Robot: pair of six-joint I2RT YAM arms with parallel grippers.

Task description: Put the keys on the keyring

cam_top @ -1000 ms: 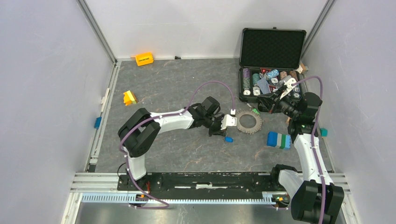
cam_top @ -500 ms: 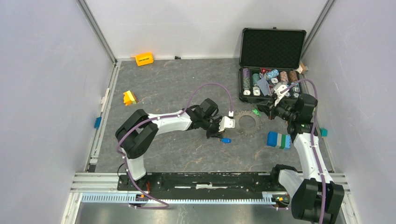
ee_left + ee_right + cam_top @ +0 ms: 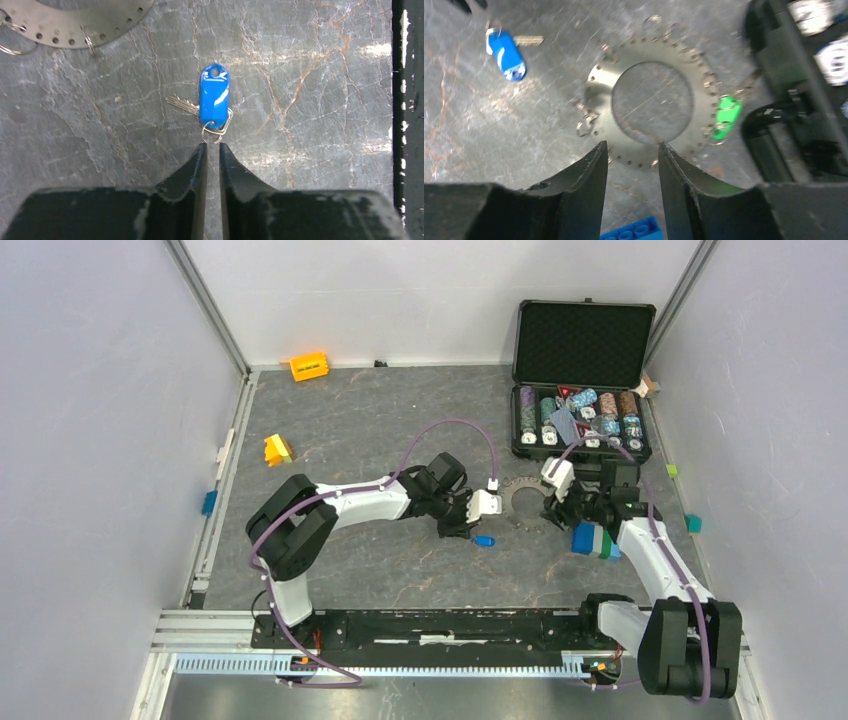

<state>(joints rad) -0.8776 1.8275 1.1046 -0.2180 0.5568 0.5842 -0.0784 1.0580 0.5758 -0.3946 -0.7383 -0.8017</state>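
Observation:
The open fingers of the robot's right gripper are still above the disc, so next the right gripper will move toward the blue key and go down to the keyring's near rim.
The blue key lies flat on the table with its silver blade pointing to the back and a small split ring at its left end. My left gripper hovers just behind that split ring, its jaws a narrow gap apart with nothing between them. The keyring, a grey perforated disc with a wide hole, lies to the right. The green key rests at its right rim; I cannot tell if it is attached. My right gripper is open over the keyring's near rim, holding nothing.
An open black case of poker chips stands behind the keyring. A blue-and-green block sits just right of the right gripper. Yellow blocks lie at the far left and another by the back wall.
The right gripper has swung from beside the case down and left to the keyring and opened. The left gripper's jaws have parted slightly. The keyring has shifted a little left.

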